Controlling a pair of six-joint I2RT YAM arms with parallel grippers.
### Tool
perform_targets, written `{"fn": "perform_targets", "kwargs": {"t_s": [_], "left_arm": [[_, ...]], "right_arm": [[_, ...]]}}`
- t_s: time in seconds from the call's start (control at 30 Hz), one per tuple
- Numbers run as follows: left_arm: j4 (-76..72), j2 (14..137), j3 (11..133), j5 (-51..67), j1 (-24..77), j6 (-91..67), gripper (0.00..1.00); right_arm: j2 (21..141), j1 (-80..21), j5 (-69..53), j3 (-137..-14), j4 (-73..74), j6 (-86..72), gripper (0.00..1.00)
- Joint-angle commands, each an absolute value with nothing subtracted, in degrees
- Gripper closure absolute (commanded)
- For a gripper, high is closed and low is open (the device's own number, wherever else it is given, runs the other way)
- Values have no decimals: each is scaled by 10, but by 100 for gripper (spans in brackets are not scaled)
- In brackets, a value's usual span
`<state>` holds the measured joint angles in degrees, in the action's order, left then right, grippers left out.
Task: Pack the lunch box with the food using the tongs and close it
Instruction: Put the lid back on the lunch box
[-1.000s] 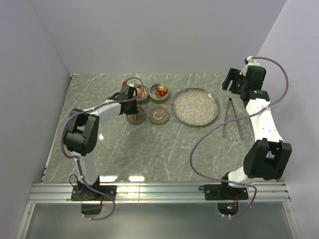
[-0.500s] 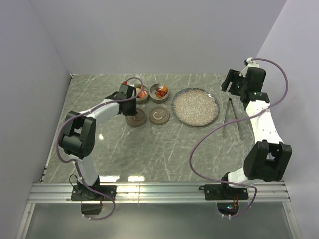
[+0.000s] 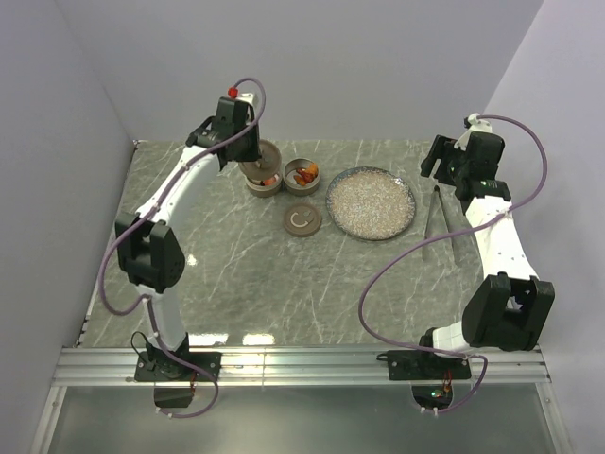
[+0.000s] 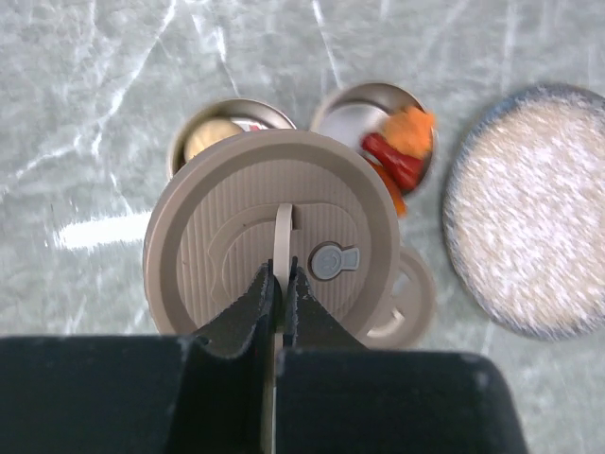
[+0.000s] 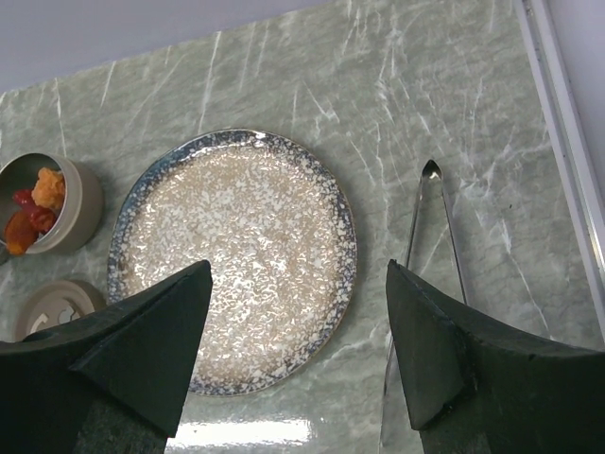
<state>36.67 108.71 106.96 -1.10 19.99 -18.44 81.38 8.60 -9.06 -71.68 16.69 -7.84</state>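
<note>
The tin with the beige ball is open below the lid, so next my left gripper will go down until the lid is on its rim [image 3: 264, 179], and then open.
My left gripper [image 4: 282, 274] is shut on the upright handle strip of a round beige lid [image 4: 227, 236] and holds it in the air. Under that lid stands a round metal lunch box tin [image 4: 194, 132] with a beige ball of food [image 4: 212, 139] in it. Beside it a second tin [image 4: 352, 115] holds orange-red food bits [image 4: 402, 151]. Its beige lid [image 3: 302, 220] lies flat on the table. The grey metal tongs [image 5: 430, 236] lie to the right of the plate. My right gripper [image 5: 298, 274] hangs open above the plate's right edge, empty.
A speckled grey plate [image 3: 371, 202] lies in the middle right of the marble table, between the tins and the tongs. The back wall runs just behind the tins. The table's right rail [image 5: 558, 123] is close beside the tongs.
My left gripper shut on the lid that lay in front of the left tin, then lifted it up and back over that tin. The right arm barely shifted.
</note>
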Motion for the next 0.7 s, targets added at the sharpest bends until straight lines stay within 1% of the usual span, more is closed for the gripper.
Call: {"fn": "perform_targets", "kwargs": {"t_s": [0.0, 0.2, 0.47, 0.67], "left_arm": [[388, 1151, 1119, 5, 178, -172, 100], [390, 1226, 1172, 28, 176, -183, 100], [344, 1253, 1145, 50, 171, -193, 100], [317, 1259, 1143, 36, 168, -192, 100]], "right_arm": [[800, 84, -78, -727, 146, -83, 19], [803, 83, -71, -725, 149, -94, 19], [815, 83, -66, -745, 165, -89, 19], [817, 83, -66, -742, 168, -91, 19]]}}
